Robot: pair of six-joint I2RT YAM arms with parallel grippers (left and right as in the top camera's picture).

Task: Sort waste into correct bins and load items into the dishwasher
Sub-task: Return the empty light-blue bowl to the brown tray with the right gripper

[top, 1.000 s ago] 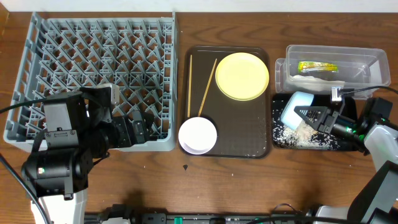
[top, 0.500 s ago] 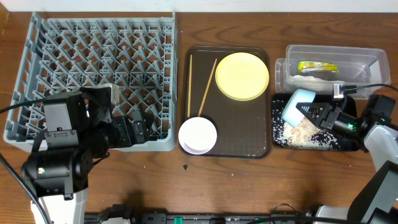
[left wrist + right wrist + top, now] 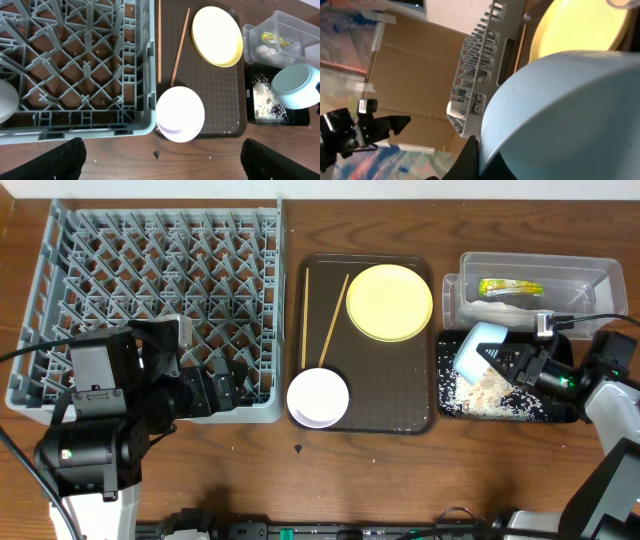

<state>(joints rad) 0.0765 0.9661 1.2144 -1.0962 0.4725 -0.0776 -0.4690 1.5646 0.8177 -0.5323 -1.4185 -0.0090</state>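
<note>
I will next swing my right gripper over the brown tray, turn the bowl upright and lower it beside the pale bowl, because the rice is in the black tray.
My right gripper [image 3: 505, 364] is shut on the rim of the light blue bowl [image 3: 478, 348], held tilted on its side over the black tray [image 3: 446, 406]; the bowl fills the right wrist view [image 3: 570, 110]. White rice scraps [image 3: 488, 392] lie in the black tray. The clear tub [image 3: 540, 285] holds the green-and-yellow wrapper [image 3: 509, 287] and the white napkin. The yellow plate [image 3: 389, 301], chopsticks [image 3: 333, 320] and a pale bowl [image 3: 318, 397] sit on the brown tray. My left gripper [image 3: 160, 160] is open over the table in front of the grey rack [image 3: 150, 300].
A white cup [image 3: 6, 100] stands in the rack's near left part in the left wrist view. The brown serving tray [image 3: 420, 415] lies between the rack and the bins. A small dark crumb [image 3: 298, 448] lies on the wood before it.
The right gripper has tilted the blue bowl further and shifted slightly right and up. More rice has spread in the black tray. The left arm has not moved.
</note>
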